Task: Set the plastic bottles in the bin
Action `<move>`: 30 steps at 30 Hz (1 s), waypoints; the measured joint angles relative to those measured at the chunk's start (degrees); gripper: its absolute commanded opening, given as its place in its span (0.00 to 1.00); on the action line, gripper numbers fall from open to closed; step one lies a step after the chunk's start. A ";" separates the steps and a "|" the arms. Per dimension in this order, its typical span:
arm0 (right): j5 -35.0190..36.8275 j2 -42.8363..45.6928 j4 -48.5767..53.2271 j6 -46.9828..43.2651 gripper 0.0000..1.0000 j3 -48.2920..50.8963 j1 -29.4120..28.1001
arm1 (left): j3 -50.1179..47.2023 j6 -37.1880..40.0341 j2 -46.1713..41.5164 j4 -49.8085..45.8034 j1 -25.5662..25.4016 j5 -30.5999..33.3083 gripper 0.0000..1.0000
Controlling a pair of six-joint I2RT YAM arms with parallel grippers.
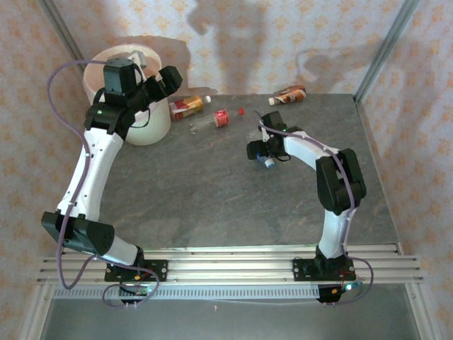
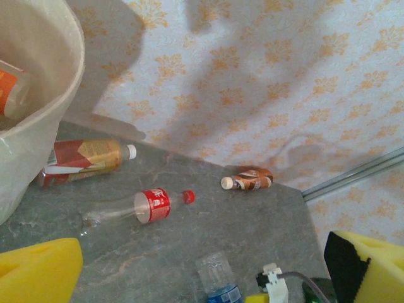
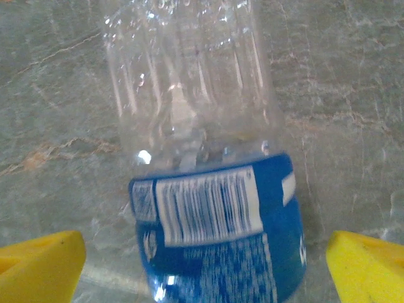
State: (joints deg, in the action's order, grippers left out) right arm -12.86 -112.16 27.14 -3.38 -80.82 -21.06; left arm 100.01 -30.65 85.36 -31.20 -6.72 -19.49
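Next, the right gripper lowers its open fingers around the bottle's blue label [image 3: 218, 233] and closes on both sides, since the label lies below, between them.
The bin [image 1: 127, 71] stands at the table's back left, and my left gripper [image 1: 161, 79] hangs open beside its rim. In the left wrist view its yellow fingers [image 2: 38, 271] are wide apart with nothing between them, the bin wall [image 2: 44, 120] is at the left, and an orange-labelled bottle [image 2: 11, 91] lies inside. My right gripper [image 3: 205, 268] is open and straddles a blue-labelled bottle [image 3: 214, 221] lying on the table, with a gap at each pad. On the table lie an orange-labelled bottle [image 1: 190, 106], a red-labelled bottle [image 1: 212, 120] and a brown bottle [image 1: 290, 94].
The grey stone-patterned table [image 1: 212, 198] ends at a patterned wall behind. A metal frame post [image 1: 379, 49] rises at the back right corner. The brown bottle [image 2: 247, 180] lies right at the table's back edge.
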 measured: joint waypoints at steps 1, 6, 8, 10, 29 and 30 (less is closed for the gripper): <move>0.31 -1.29 0.79 -0.46 0.95 -1.36 0.00 | 0.00 0.26 -0.02 0.00 0.00 0.00 1.00; 1.55 -6.78 4.00 -2.54 0.87 -6.34 -0.20 | 0.00 0.79 -0.04 0.00 0.00 -0.04 1.00; 2.43 -7.52 4.44 -2.93 0.79 -6.47 -0.61 | 0.00 0.79 -0.04 0.00 0.00 -0.13 1.00; 2.91 -7.80 4.96 -2.75 0.70 -6.47 -1.07 | 0.00 0.76 -0.04 0.00 0.00 -0.44 1.00; -0.94 27.56 -6.32 3.45 0.38 20.41 -2.25 | -4.28 -2.64 1.46 1.77 -0.04 -6.73 1.00; -1.46 30.34 -7.02 4.02 0.38 22.29 -2.25 | -4.63 -2.78 1.49 2.10 -0.04 -7.10 1.00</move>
State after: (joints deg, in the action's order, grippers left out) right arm -14.33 -81.82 20.12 0.64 -58.52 -23.31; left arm 95.37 -33.43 86.85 -29.10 -6.76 -26.59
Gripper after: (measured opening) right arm 0.576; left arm 0.993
